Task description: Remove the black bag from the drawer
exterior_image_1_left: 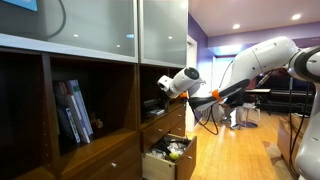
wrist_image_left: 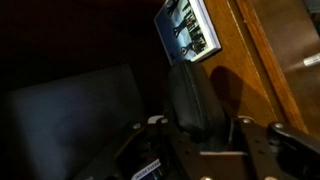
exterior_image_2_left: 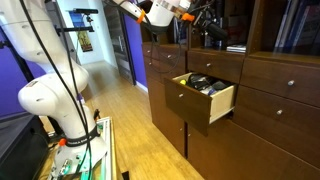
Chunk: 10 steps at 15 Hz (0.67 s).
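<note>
I will next lower the black bag [wrist_image_left: 191, 98] onto the bare shelf spot below my gripper, beside the small printed box, and let go.
The dark-brown drawer [exterior_image_1_left: 162, 166] [exterior_image_2_left: 190, 104] stands pulled out, with a yellow-green ball and other small items inside. My gripper [exterior_image_1_left: 166, 86] [exterior_image_2_left: 203, 22] is well above it, reaching into the open cabinet shelf over the drawers. In the wrist view the black bag [wrist_image_left: 191, 98] sits between the two fingers of my gripper [wrist_image_left: 197, 128], which looks shut on it. The bag sticks out forward over the dark shelf. It also shows as a dark shape ahead of the gripper in an exterior view [exterior_image_2_left: 215, 32].
A small printed box [wrist_image_left: 188, 28] lies on the shelf beyond the bag, beside a wooden cabinet wall [wrist_image_left: 270, 60]. Books [exterior_image_1_left: 74, 112] stand in the neighbouring compartment. Shut drawers [exterior_image_2_left: 285, 95] flank the open one. The robot's base [exterior_image_2_left: 81, 154] sits on a metal stand.
</note>
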{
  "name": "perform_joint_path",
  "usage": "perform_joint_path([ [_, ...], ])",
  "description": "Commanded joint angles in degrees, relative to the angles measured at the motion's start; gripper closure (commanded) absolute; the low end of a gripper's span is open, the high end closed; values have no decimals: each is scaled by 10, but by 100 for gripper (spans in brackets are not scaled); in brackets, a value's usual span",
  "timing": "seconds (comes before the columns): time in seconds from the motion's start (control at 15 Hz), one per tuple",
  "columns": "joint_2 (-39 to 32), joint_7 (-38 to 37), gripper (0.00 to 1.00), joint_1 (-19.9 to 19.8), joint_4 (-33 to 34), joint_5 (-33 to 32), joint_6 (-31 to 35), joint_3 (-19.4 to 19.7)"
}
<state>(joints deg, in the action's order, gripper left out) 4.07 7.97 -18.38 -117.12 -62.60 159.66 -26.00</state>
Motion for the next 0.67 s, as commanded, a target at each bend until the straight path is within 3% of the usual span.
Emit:
perform_joint_path([
  [0.0,-26,-16,78,-7,32,-37,27,3],
  [0.6,-59,16,77,-8,32,-11,68,23],
])
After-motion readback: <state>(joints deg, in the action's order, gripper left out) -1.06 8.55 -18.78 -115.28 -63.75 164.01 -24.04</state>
